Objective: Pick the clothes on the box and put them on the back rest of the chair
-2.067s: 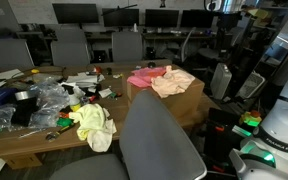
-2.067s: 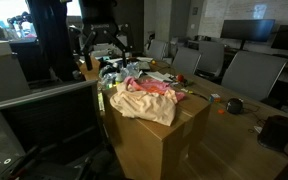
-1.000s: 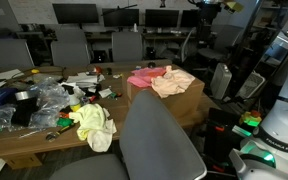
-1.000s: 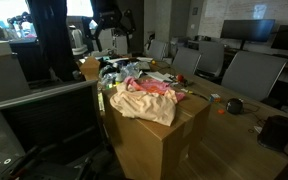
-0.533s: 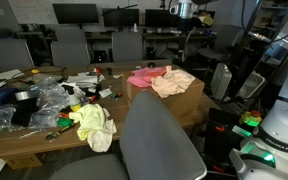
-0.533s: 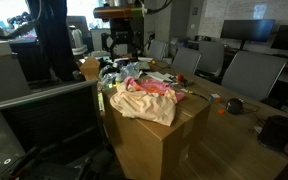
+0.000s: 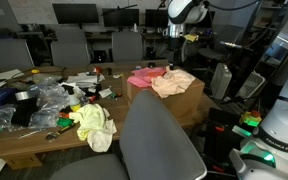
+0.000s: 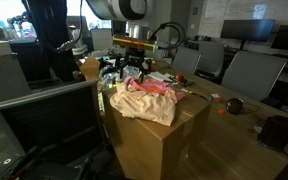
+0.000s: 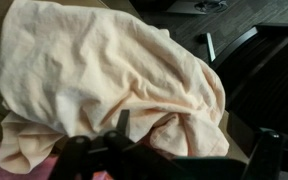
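Observation:
I will lower my gripper's open fingers onto the bunched folds of the peach cloth [image 7: 173,76] next.
A peach cloth [image 7: 174,81] and a pink cloth [image 7: 141,76] lie on top of the brown cardboard box [image 7: 187,103]. Both exterior views show them: peach cloth [image 8: 146,101], pink cloth [image 8: 135,84], box [image 8: 159,140]. My gripper [image 7: 174,47] [image 8: 134,66] hangs open just above the clothes. In the wrist view the peach cloth [image 9: 104,70] fills about half the picture, with the open fingers [image 9: 194,142] over its folded edge, holding nothing. The grey chair's back rest [image 7: 156,135] stands in front of the box.
A long table [image 7: 44,135] beside the box carries plastic bags, small clutter and a yellow cloth [image 7: 94,126]. Office chairs and monitors line the back. The grey chair [image 8: 44,120] stands close to the box. A white robot base [image 7: 279,130] is at the edge.
The arm has swung in from high up and come down toward the box. The gripper now hangs just over the clothes. The clothes have not moved.

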### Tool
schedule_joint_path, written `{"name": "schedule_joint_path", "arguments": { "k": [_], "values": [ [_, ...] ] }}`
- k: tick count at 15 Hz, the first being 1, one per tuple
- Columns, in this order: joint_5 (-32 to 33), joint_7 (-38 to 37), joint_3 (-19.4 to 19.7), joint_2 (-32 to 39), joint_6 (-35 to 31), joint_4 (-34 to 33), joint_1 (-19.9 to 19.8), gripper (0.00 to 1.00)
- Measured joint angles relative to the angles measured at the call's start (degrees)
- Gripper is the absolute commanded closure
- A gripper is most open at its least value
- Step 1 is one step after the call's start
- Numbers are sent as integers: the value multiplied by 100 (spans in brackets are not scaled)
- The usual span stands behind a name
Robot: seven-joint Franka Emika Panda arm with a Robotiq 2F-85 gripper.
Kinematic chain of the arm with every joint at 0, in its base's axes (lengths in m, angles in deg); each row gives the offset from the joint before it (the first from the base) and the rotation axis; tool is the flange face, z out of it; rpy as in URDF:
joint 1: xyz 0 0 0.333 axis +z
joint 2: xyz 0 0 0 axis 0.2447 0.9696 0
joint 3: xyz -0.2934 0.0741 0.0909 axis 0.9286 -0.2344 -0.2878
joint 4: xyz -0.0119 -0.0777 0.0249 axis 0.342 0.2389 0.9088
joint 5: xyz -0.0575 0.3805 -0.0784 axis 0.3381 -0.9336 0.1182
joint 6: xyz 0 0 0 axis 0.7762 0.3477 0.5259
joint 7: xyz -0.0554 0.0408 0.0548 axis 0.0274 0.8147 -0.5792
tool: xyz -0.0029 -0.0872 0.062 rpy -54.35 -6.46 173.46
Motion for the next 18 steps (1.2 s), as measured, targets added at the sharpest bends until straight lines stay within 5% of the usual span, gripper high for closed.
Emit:
{"name": "schedule_joint_path", "arguments": {
  "k": [5, 15, 16, 17, 18],
  "values": [
    [-690, 227, -80, 608, 94, -348, -392, 0],
    [-393, -137, -407, 1454, 19, -480, -610, 0],
    [-315, -195, -449, 1489, 7, -480, -610, 5],
    [-242, -245, -482, 1512, 4, -480, -609, 27],
    [-181, -287, -506, 1524, 3, -480, -609, 29]
  ]
}}
